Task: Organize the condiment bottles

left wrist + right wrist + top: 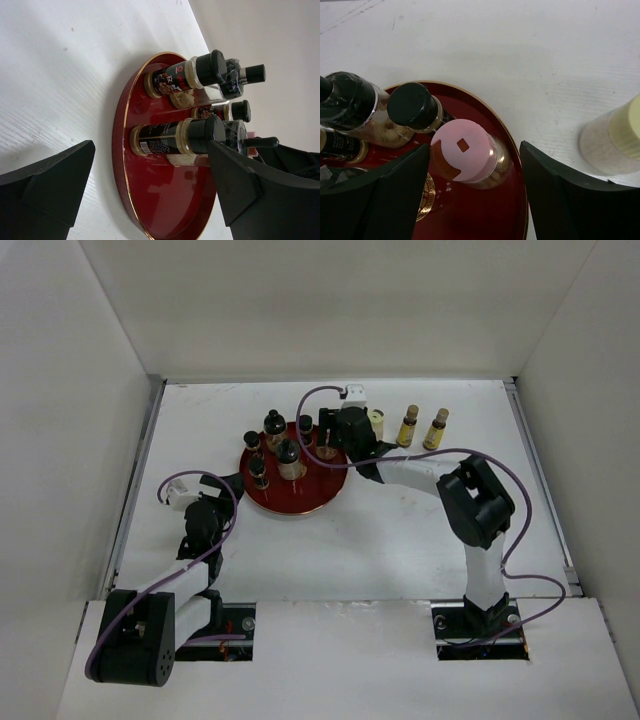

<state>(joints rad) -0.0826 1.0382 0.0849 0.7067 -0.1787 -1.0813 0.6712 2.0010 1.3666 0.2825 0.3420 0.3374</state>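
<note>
My right gripper should next move up off the pink-capped jar (465,150) between its fingers, go across to the right in the top view and come down around the cream cap (627,128).
The round red tray (300,498) holds several dark bottles with black caps (273,426). My right gripper (329,436) hangs over the tray's far right rim, open, with the pink-capped jar (465,150) standing on the tray between its fingers (555,190). A gap shows on the right side of the jar. The cream-capped jar (377,424) and two amber bottles with gold caps (407,426) (436,429) stand on the table right of the tray. My left gripper (233,484) is open and empty at the tray's left edge, facing a black-capped bottle (175,137).
White walls close in the table on the left, back and right. The right arm's cable (320,392) loops over the tray's far side. The cream-capped jar (615,137) stands close to my right gripper's outer finger.
</note>
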